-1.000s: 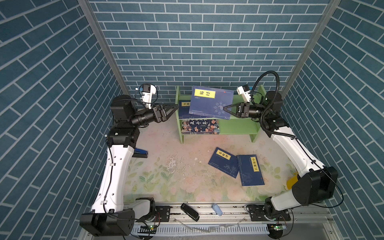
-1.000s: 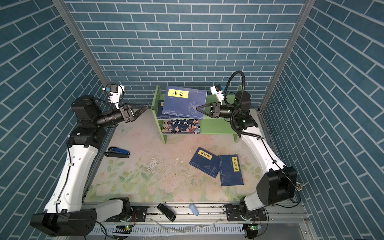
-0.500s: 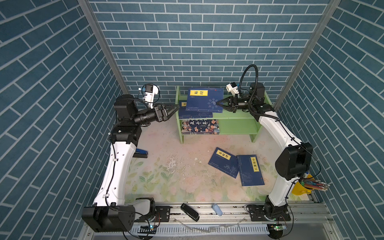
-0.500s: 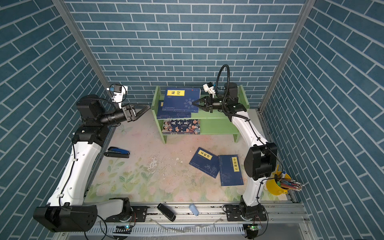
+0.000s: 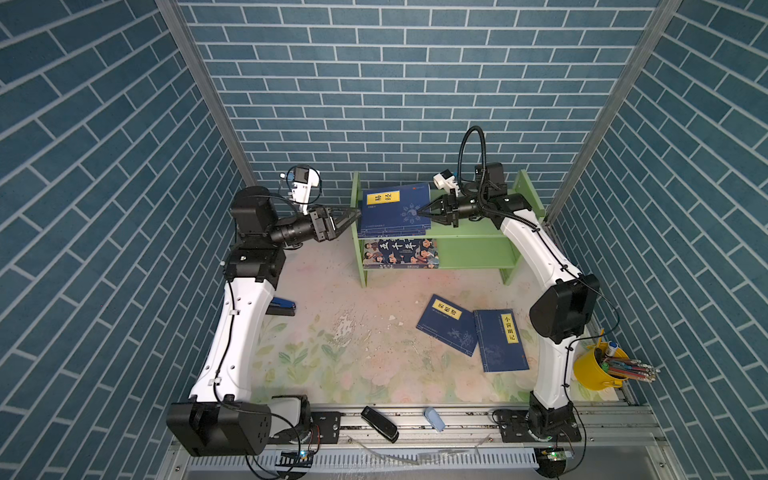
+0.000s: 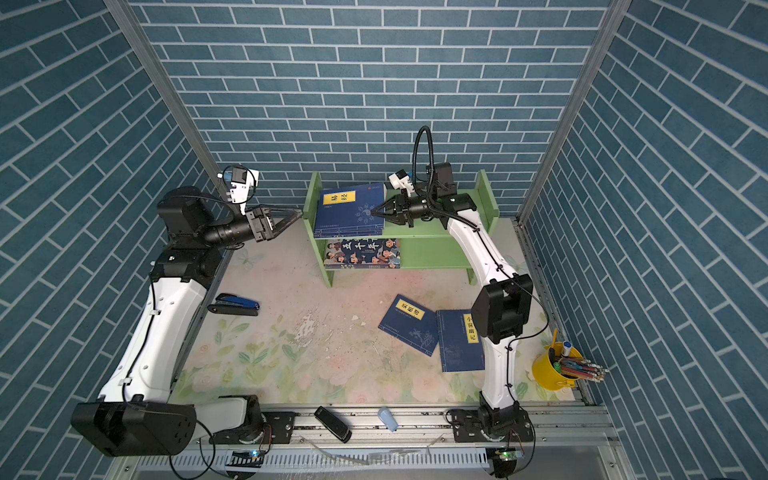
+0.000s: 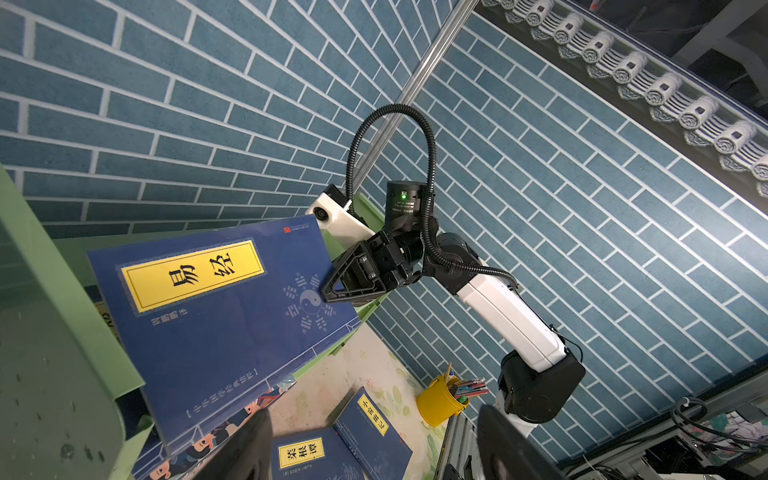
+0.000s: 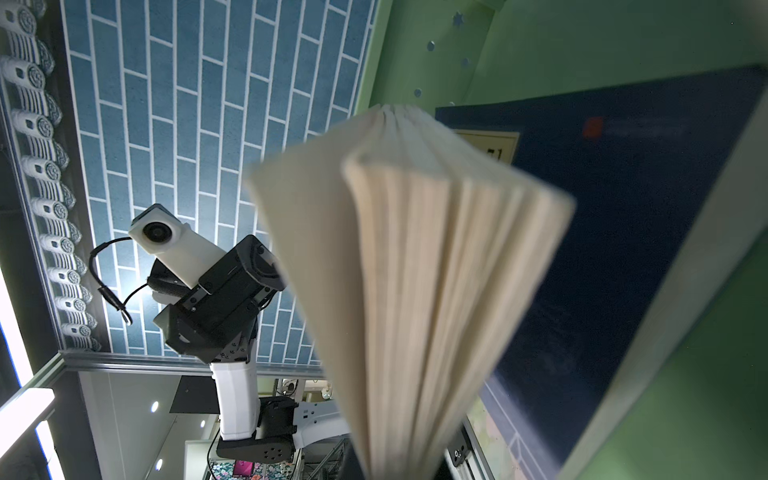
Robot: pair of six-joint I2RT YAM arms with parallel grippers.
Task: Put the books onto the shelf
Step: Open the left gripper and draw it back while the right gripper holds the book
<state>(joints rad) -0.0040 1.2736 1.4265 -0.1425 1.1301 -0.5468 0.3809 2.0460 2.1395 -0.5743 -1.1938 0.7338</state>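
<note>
The book is in my right gripper with its edge raised. Next I need to lower that raised edge onto the other navy book [image 5: 393, 232] [image 8: 612, 232] below on the shelf's upper level and let go.
The light green shelf [image 5: 478, 249] [image 6: 436, 249] stands at the back of the table. A navy book [image 5: 390, 208] [image 6: 347, 210] [image 7: 216, 307] with a yellow label lies nearly flat over the left of its upper tier, on top of another navy book [image 8: 623, 208]. My right gripper [image 5: 419, 211] [image 6: 372, 212] [image 7: 328, 291] is shut on its right edge; its fanned pages [image 8: 415, 270] hide the jaws in the right wrist view. The large cartoon book [image 5: 401, 253] [image 6: 361, 253] lies on the lower tier. Two navy books [image 5: 446, 324] [image 5: 500, 340] [image 7: 303, 453] lie on the table. My left gripper [image 5: 353, 216] [image 6: 297, 216] [image 7: 374, 449] is open and empty beside the shelf's left panel.
A blue stapler [image 5: 282, 307] lies by the left arm. A yellow cup of pens [image 5: 598, 370] [image 7: 440, 403] stands at the front right. On the front rail lie a black device [image 5: 379, 424] and a small light blue object [image 5: 434, 419]. Brick walls close in three sides.
My right gripper has carried the navy book leftward and lowered it flatter onto the upper tier's left end. The left gripper has hardly moved.
</note>
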